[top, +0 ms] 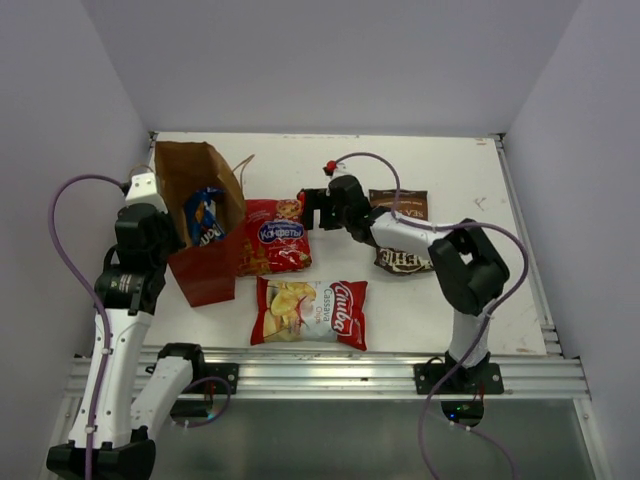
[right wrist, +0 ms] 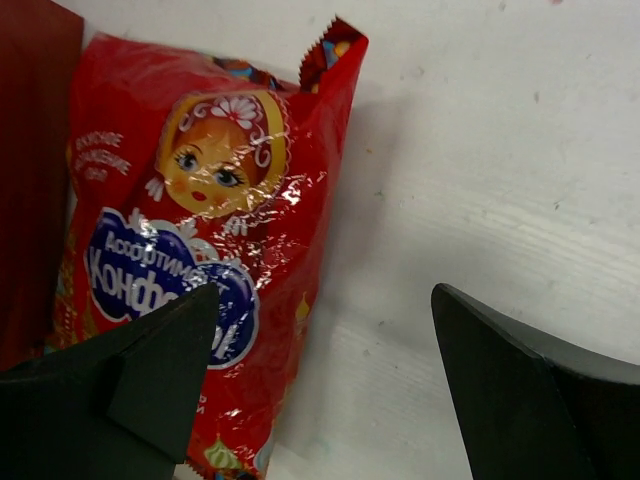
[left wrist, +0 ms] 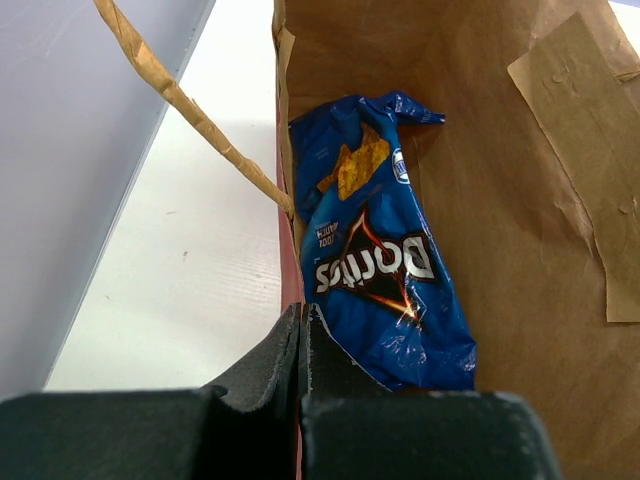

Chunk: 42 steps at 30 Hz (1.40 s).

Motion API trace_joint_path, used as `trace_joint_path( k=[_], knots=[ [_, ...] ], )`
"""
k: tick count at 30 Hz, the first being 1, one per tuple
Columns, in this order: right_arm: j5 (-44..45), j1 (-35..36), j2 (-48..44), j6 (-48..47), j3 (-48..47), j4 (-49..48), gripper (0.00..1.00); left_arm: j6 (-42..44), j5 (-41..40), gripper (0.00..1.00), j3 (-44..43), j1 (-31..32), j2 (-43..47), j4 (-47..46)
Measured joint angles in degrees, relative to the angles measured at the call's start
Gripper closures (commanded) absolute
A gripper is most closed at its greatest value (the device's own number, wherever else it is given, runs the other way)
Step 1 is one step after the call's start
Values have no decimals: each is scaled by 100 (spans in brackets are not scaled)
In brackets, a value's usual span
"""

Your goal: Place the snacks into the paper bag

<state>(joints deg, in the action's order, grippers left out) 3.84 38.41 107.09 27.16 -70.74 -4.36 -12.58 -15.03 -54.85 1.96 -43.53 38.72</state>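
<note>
The right gripper moves down and to its left in the top view next, lowers its fingers to the red snack bag's side edge (top: 303, 231) (right wrist: 308, 300), and closes.
The red paper bag (top: 205, 270) stands open at the left, brown inside (left wrist: 500, 200). The blue Doritos bag (top: 204, 217) lies inside it (left wrist: 385, 270). My left gripper (top: 168, 238) is shut on the paper bag's left wall (left wrist: 300, 320). My right gripper (top: 312, 210) is open, its fingertips astride the right edge of the red snack bag with the blue oval logo (top: 272, 236), which lies flat beside the paper bag (right wrist: 210, 220); midway between the tips (right wrist: 326, 290) is the bag's edge. The cassava chips (top: 310, 312) lie in front. The brown Kettle bag (top: 402, 235) lies partly under the right arm.
The white table (top: 450, 170) is walled in at the back and both sides. A string handle (left wrist: 190, 105) sticks out from the paper bag's rim. The paper bag's red outer wall (right wrist: 35, 150) touches the left side of the red snack bag.
</note>
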Motion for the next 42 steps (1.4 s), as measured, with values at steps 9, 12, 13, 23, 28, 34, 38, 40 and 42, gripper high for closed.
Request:
trace_joint_path(
  k=[9,12,13,23,28,34,38,40,42],
  knots=[
    [-1305,-247,1097,501,-122,-776,14,17,2,100,0,0,0,-2],
    [-1694,-286,1307,643,-225,-1128,15,17,-2,100,0,0,-4,-2],
    [-1810,-293,1366,695,-247,-1237,16,17,-4,100,0,0,-9,-4],
    [-2699,-302,1773,863,-623,-1635,100,17,-28,100,0,0,-35,-4],
    [-2717,-286,1740,876,-623,-1690,100,17,-59,100,0,0,-39,-4],
    [-1773,-184,678,-39,-750,136,100,15,-101,100,0,0,-39,-7],
    [-1193,-2,109,-669,-2002,1683,100,9,-264,100,2,0,-31,-2],
    [-920,133,17,-938,-2756,2223,100,0,-352,100,11,0,4,2],
    [-590,289,20,-1228,-3633,2667,100,-15,-398,100,11,0,50,15]
  ],
)
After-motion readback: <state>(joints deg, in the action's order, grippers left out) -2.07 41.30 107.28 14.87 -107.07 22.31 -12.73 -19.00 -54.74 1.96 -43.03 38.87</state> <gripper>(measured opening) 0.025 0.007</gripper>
